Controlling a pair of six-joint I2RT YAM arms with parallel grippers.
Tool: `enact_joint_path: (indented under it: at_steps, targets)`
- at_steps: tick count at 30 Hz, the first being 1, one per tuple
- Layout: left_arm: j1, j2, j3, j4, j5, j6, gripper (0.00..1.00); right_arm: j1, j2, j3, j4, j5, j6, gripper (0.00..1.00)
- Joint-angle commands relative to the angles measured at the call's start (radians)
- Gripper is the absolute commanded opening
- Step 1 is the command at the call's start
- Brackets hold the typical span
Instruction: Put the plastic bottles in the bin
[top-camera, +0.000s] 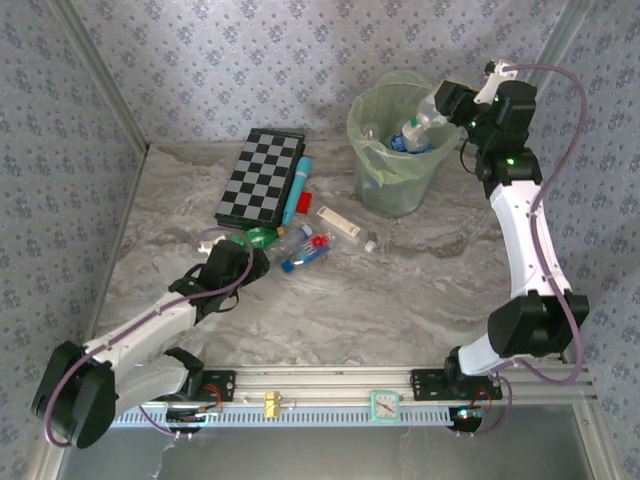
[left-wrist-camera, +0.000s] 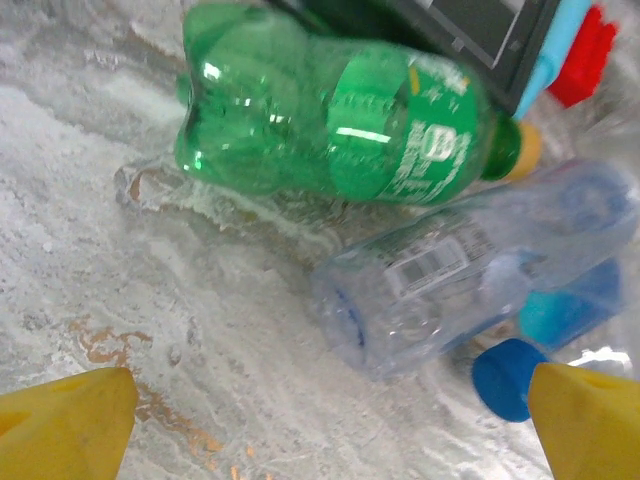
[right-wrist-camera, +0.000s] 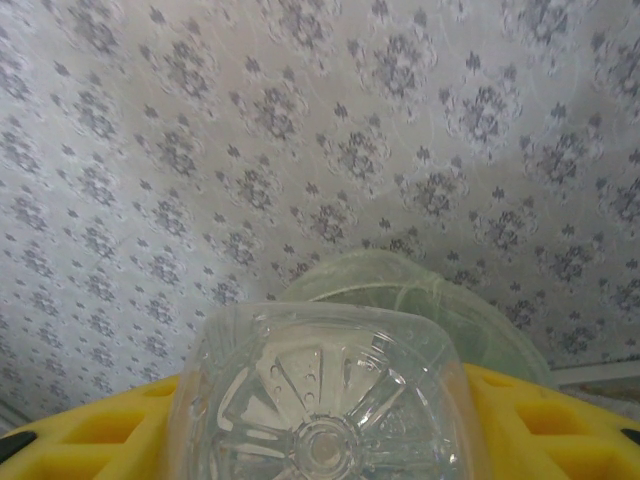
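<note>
The bottle should be released over the bin's opening (top-camera: 394, 118) (right-wrist-camera: 435, 305). My right gripper is still at the bin's rim, so I should move it across the bin's rim to get there, tilting down.
My right gripper (top-camera: 440, 110) is shut on a clear plastic bottle (top-camera: 414, 132) with a whitish label, tilted over the rim of the pale-green bin (top-camera: 395, 180). In the right wrist view the bottle's clear base (right-wrist-camera: 320, 400) sits between the yellow fingers (right-wrist-camera: 545, 425), with the bin's rim (right-wrist-camera: 440, 300) beyond it. My left gripper (top-camera: 256, 257) hangs open low over the table. In front of it lie a green bottle (left-wrist-camera: 330, 120), a clear bottle (left-wrist-camera: 460, 285) and a blue cap (left-wrist-camera: 503, 378). Its yellow fingertips (left-wrist-camera: 65, 428) are wide apart with nothing between them. More bottles (top-camera: 305, 257) lie mid-table.
A black-and-white checkerboard (top-camera: 260, 178) lies at the back left of the table, with a long cyan tube (top-camera: 297, 190) and a small red block (top-camera: 303, 200) beside it. A clear bottle with a white label (top-camera: 340, 222) and a small cap (top-camera: 371, 244) lies in front of the bin. Patterned walls enclose the table.
</note>
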Motion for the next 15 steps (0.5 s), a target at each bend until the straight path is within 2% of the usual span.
enact_joint_path:
  at_steps: [1, 7, 15]
  targets:
    - [0.007, -0.063, -0.005, 0.013, -0.047, -0.014, 1.00, 0.011, 0.044, 0.077, -0.026, -0.042, 0.017, 0.47]
    - [0.010, -0.165, -0.036, -0.008, -0.086, -0.005, 1.00, 0.015, 0.175, 0.186, -0.190, -0.130, 0.029, 0.46]
    - [0.015, -0.277, -0.085, 0.015, -0.063, 0.014, 1.00, 0.038, 0.277, 0.234, -0.292, -0.188, 0.042, 0.47]
